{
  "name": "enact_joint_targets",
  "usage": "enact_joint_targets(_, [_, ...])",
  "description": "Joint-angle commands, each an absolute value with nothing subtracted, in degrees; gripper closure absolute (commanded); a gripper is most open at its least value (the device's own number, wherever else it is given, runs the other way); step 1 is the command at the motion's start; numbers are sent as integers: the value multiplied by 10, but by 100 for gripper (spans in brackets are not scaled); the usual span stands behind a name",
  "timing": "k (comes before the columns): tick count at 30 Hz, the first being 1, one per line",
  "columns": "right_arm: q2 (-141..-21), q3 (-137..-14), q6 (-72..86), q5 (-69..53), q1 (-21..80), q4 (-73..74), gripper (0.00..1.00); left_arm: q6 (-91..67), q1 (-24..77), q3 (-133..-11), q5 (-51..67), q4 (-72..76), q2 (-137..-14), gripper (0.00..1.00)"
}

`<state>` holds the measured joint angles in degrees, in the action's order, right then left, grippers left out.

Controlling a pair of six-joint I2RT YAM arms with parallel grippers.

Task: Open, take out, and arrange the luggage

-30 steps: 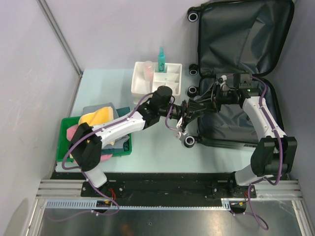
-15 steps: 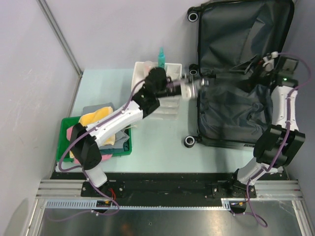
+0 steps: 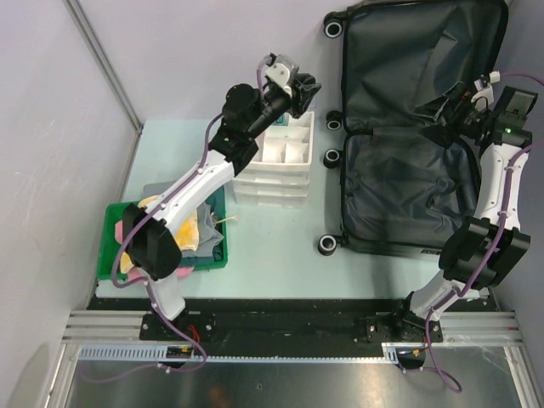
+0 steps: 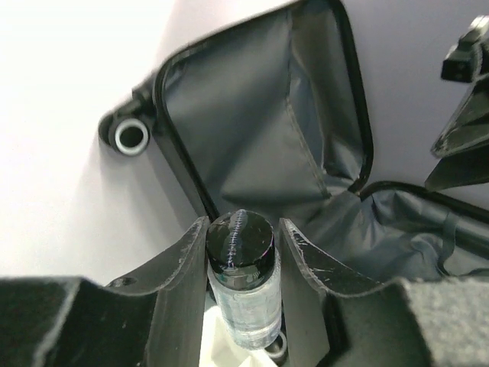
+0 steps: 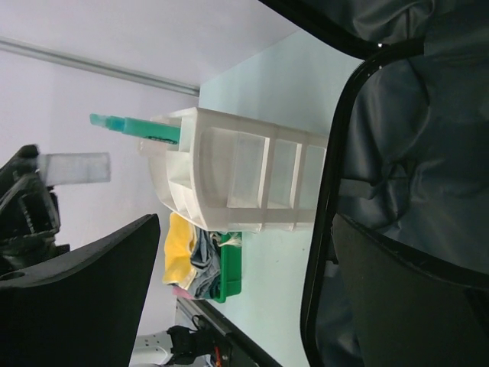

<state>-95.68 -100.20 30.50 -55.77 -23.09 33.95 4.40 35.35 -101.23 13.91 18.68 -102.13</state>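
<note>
The upright clear bottle will go down into the white box's empty back slot next, beside the teal bottle below it. My left gripper will lower the bottle in there and let go of it.
The luggage lies wide open at the right, its dark grey lining showing and its black wheels along the left side. In the left wrist view the open luggage is ahead of the fingers. My left gripper is raised over the back of the white compartmented box. It is shut on a clear bottle with a black cap, held upright. My right gripper hovers over the luggage hinge area, open with nothing between its fingers.
A green tray holding folded yellow, grey and pink cloths sits at the front left. A teal bottle stands in the white box. Walls close the left and back sides. The luggage rim runs beside the box.
My left gripper has carried the clear bottle from the luggage's left edge back and up over the white box. My right gripper has opened and drawn back to the right over the luggage.
</note>
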Motion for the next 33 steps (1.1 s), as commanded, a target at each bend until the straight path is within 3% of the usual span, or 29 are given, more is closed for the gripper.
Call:
enact_joint_targets(1, [-959, -1028, 273, -567, -235, 352, 0, -50, 340, -1044, 132, 189, -1037, 100])
enact_joint_targets(7, [-964, -1035, 257, -577, -236, 359, 0, -22, 338, -1048, 99, 189, -1070, 100])
enact_joint_targets(21, [-996, -1091, 5, -538, -236, 583, 0, 41, 330, -1085, 68, 196, -1141, 100])
enact_joint_targets(27, [-1008, -1112, -67, -502, -236, 636, 0, 67, 330, -1040, 70, 196, -1122, 100])
enact_joint_targets(33, [-1009, -1105, -208, -395, -225, 715, 0, 75, 325, -987, 69, 196, -1095, 90])
